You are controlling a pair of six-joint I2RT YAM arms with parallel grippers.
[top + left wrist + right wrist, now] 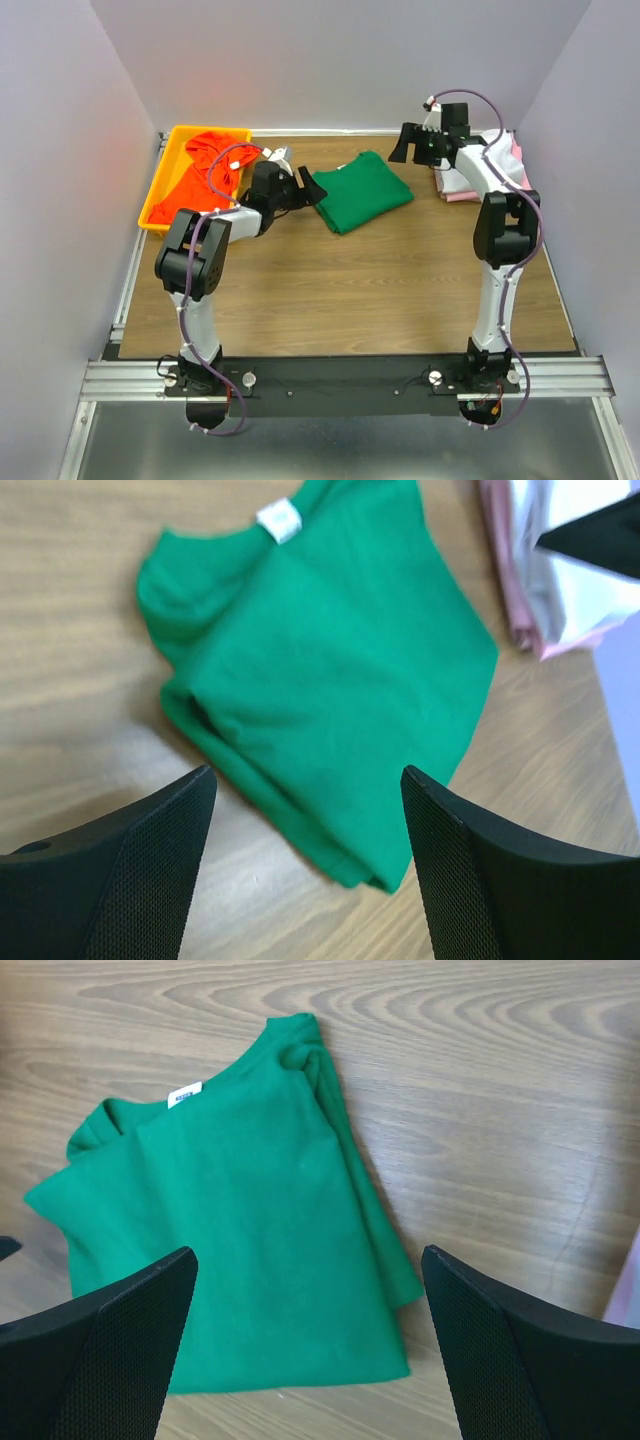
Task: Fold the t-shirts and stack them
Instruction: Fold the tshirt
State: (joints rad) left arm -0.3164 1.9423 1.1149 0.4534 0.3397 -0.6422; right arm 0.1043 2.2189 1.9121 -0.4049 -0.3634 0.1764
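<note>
The green t-shirt's edge opposite my left gripper lies free below my right gripper. My right gripper should lower its open fingers and bring them back around both sides of that edge.
A folded dark green t-shirt [360,190] lies flat on the wooden table, its white neck tag [279,520] showing. My left gripper [312,188] hangs open just left of it, nothing between its fingers [307,772]. My right gripper [403,143] is open above the table to the shirt's right, looking down on the green cloth [230,1250] with empty jaws [308,1251]. An orange-red t-shirt [205,165] lies crumpled in the yellow tray [158,192]. A white t-shirt [570,590] rests on a pink one [505,590] at the far right, partly behind the right arm.
The yellow tray stands at the back left corner. Grey walls close in the table on the left, back and right. An aluminium rail [340,378] carrying both arm bases runs along the near edge.
</note>
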